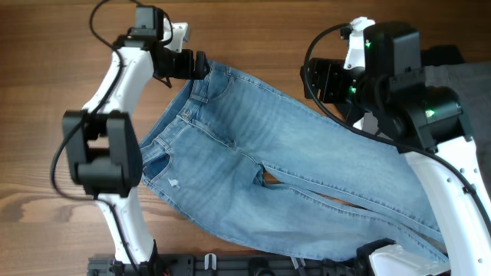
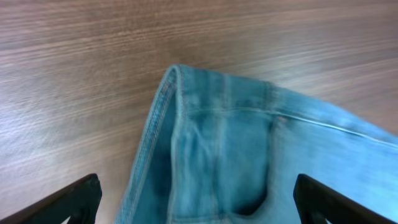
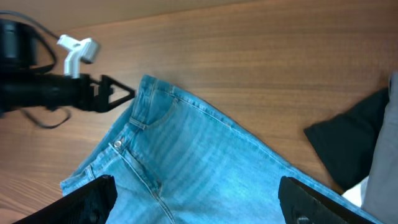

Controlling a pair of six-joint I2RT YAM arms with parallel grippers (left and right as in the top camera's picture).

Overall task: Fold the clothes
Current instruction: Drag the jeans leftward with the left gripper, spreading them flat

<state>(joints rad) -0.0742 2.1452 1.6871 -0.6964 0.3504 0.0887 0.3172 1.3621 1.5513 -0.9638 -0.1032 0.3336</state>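
My open right gripper will move back and down to close on the hem, as the near leg's lower end lies back toward my base.
Light-blue denim jeans (image 1: 284, 169) lie spread front side up across the wooden table, waistband at the upper left, legs running to the lower right. My left gripper (image 1: 201, 65) is open at the far corner of the waistband (image 2: 186, 106), its fingers (image 2: 196, 199) wide on either side of the denim. My right gripper (image 1: 316, 83) is open and empty, held above the jeans' upper edge; its fingers (image 3: 196, 199) frame the thigh area. The right wrist view also shows the jeans (image 3: 205, 162) and the left gripper (image 3: 121, 94) at the waistband.
A grey garment (image 1: 460, 80) lies at the right edge, partly under the right arm. A black piece (image 3: 351, 140) and a white piece (image 3: 354, 194) lie beside it. A white part of the right arm (image 1: 406, 264) shows at the bottom right. A black rail (image 1: 230, 266) runs along the front edge.
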